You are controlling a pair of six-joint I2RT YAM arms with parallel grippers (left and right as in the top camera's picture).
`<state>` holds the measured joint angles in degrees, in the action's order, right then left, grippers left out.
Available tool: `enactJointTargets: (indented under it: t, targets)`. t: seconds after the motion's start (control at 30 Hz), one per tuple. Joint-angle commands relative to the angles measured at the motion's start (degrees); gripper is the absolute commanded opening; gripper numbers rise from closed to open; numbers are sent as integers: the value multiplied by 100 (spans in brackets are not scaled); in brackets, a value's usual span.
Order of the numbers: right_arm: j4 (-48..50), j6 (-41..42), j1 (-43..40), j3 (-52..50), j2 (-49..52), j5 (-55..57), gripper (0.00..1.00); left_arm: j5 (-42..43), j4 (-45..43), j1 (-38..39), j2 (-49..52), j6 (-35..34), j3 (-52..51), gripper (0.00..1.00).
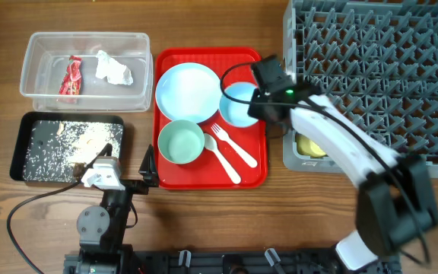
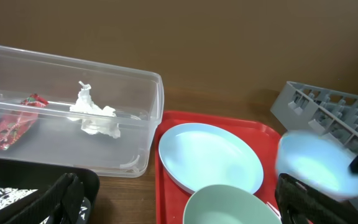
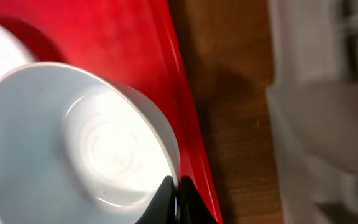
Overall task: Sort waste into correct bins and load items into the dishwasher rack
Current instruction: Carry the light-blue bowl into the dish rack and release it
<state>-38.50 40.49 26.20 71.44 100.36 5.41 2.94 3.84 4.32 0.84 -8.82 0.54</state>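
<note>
The right gripper moves up, over the rack's edge and down next to release the light blue bowl on the rack's empty pegs beside the yellow cup.
My right gripper (image 3: pixel 176 190) is shut on the rim of the light blue bowl (image 1: pixel 239 104) at the right side of the red tray (image 1: pixel 210 176); the bowl (image 3: pixel 73 143) fills the right wrist view and shows blurred in the left wrist view (image 2: pixel 312 163). The light blue plate (image 1: pixel 186 92), pale green bowl (image 1: pixel 181 142), white fork (image 1: pixel 233 144) and spoon (image 1: pixel 220 155) lie on the tray. The yellow cup (image 1: pixel 310 145) sits in the grey rack (image 1: pixel 371 68). The red wrapper (image 1: pixel 71 77) and white napkin (image 1: pixel 114 69) are in the clear tub (image 1: pixel 29 57). Food scraps (image 1: pixel 71 144) are in the black tray (image 1: pixel 21 141). My left gripper (image 1: pixel 131 169) is open.
The rack stands close to the tray's right edge with a narrow strip of bare wood between. The left gripper hovers by the table's front edge, between the black tray and the red tray.
</note>
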Motion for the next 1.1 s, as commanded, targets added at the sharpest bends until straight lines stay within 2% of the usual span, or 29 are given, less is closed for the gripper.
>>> enactJointTargets:
  t: [0.0,0.13,0.3,0.47,0.67,0.77,1.07]
  targets:
    - [-17,-444,28,2,-1075,435,4,57,31,-52,-31,92,-22,100]
    - [-146,-960,28,2,-1801,894,4,57,31,-52,-31,92,-22,100]
    - [-730,-1248,28,2,-2677,2393,4,57,31,-52,-31,92,-22,100]
    - [-1180,-1510,28,2,-3053,3547,4,57,31,-52,-31,92,-22,100]
    - [-1792,-1482,28,0,-2885,5869,4,57,31,-52,-31,92,-22,100]
    - [-1770,-1493,17,0,-2704,6596,4,59,31,-52,-31,92,-22,100]
    - [-1311,-1919,-39,0,-1700,6832,4,57,31,-52,-31,92,-22,100]
